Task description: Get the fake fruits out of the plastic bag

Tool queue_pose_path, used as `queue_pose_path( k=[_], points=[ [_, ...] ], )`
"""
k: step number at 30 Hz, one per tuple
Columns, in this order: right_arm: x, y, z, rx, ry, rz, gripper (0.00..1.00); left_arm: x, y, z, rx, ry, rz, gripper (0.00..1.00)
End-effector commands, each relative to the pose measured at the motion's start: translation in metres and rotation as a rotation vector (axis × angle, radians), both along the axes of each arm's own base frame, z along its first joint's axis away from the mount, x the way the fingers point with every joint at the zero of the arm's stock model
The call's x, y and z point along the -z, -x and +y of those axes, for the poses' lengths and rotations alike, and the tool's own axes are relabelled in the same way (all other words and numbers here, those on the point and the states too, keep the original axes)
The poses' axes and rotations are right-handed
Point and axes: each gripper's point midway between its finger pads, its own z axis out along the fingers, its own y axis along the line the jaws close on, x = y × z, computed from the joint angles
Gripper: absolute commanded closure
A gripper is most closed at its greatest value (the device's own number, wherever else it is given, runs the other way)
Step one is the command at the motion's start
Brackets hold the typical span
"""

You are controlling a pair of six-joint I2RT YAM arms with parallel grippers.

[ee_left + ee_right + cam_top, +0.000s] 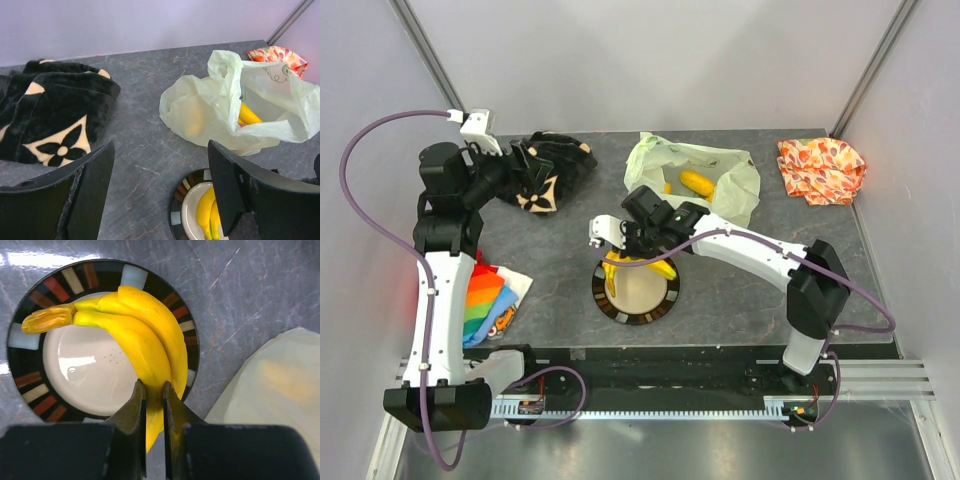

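Note:
The plate lies below my right gripper, so next I will lower the yellow banana bunch (135,335) onto the striped-rim plate and open to release it there.
My right gripper (154,390) is shut on a yellow banana bunch (135,335) and holds it over the striped-rim plate (30,300); it also shows in the top view (638,262). The pale yellow-green plastic bag (735,180) lies open at the back middle with a yellow fruit (697,183) inside. In the left wrist view the bag (280,100) shows a yellow fruit (247,114) in its mouth and another dimly through its wall (194,122). My left gripper (160,190) is open and empty, high at the left, apart from the bag.
A black cloth with cream flowers (552,172) lies at the back left. An orange leaf-patterned cloth (822,168) lies at the back right. A rainbow-striped cloth (490,300) lies by the left arm. The plate (604,300) stands at the table's front middle.

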Motion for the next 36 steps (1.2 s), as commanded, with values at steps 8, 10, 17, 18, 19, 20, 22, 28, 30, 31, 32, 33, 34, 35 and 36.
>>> queue_pose_path(
  k=[8, 10, 17, 18, 19, 20, 22, 28, 30, 31, 32, 33, 34, 35, 36],
  points=[
    [0.009, -0.027, 0.024, -0.063, -0.018, -0.119, 0.99, -0.014, 0.01, -0.006, 0.056, 0.028, -0.042, 0.18],
    [0.017, -0.029, 0.024, -0.059, -0.009, -0.12, 0.99, -0.013, 0.008, -0.005, 0.055, 0.031, -0.039, 0.19],
    [0.027, -0.033, 0.039, -0.051, -0.024, -0.136, 0.98, -0.01, 0.002, -0.009, 0.075, 0.078, -0.012, 0.18],
    [0.027, -0.032, 0.039, -0.052, -0.022, -0.139, 0.98, -0.009, 0.001, -0.01, 0.08, 0.084, -0.009, 0.18],
    [0.031, -0.031, 0.037, -0.051, -0.008, -0.14, 0.98, -0.008, 0.001, -0.01, 0.082, 0.089, -0.007, 0.18],
    [0.033, -0.029, 0.037, -0.059, -0.005, -0.144, 0.98, -0.007, 0.0, -0.01, 0.084, 0.097, -0.004, 0.18],
    [0.039, -0.026, 0.032, -0.061, 0.008, -0.146, 0.95, -0.005, -0.001, -0.011, 0.086, 0.102, 0.001, 0.19],
    [0.034, -0.031, 0.029, -0.013, -0.006, -0.191, 0.49, -0.002, -0.002, -0.013, 0.1, 0.11, 0.013, 0.18],
    [0.019, -0.032, 0.029, 0.014, -0.029, -0.207, 0.41, -0.002, -0.003, -0.015, 0.108, 0.121, 0.018, 0.18],
    [0.01, -0.034, 0.029, 0.029, -0.044, -0.217, 0.38, -0.001, -0.004, -0.015, 0.109, 0.125, 0.021, 0.18],
    [0.003, -0.034, 0.026, 0.04, -0.043, -0.217, 0.37, -0.002, -0.006, -0.015, 0.109, 0.134, 0.021, 0.18],
    [-0.011, -0.033, 0.023, 0.054, -0.06, -0.225, 0.36, -0.003, -0.007, -0.016, 0.11, 0.139, 0.019, 0.18],
    [-0.03, -0.034, 0.024, 0.061, -0.085, -0.237, 0.36, -0.003, -0.008, -0.016, 0.109, 0.143, 0.022, 0.18],
    [-0.037, -0.029, 0.017, 0.067, -0.073, -0.22, 0.35, -0.003, -0.01, -0.015, 0.107, 0.148, 0.024, 0.17],
    [-0.059, -0.026, 0.013, 0.084, -0.109, -0.223, 0.35, -0.005, -0.011, -0.016, 0.108, 0.15, 0.02, 0.17]
  ],
)
